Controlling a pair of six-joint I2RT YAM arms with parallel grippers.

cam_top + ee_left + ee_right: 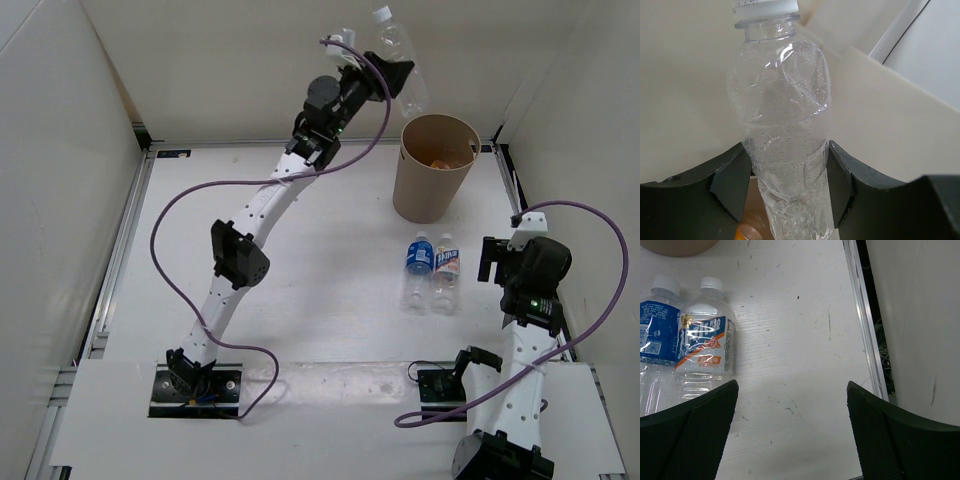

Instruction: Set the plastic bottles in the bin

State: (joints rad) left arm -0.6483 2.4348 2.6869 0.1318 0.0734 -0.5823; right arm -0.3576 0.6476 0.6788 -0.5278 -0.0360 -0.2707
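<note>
My left gripper needs to move the clear bottle to the right in the top view and down into the bin's opening (438,143) (755,206), then let it go, because the bottle's base is above the bin's rim.
My left gripper (398,78) is shut on the slim clear bottle (402,66), held high, just left of and above the bin (432,167). In the left wrist view the clear bottle (782,115) stands between my black fingers (732,182), cap up. The tan bin has the orange bottle (440,160) inside. The blue-label bottle (417,268) and the white-orange-label bottle (446,270) lie side by side on the table in front of the bin. My right gripper (497,258) is open and empty, right of them; both bottles show at its view's left (657,335) (705,347).
White walls enclose the table on three sides. A metal rail (865,325) runs along the right edge of the table. Purple cables (200,200) loop from both arms.
</note>
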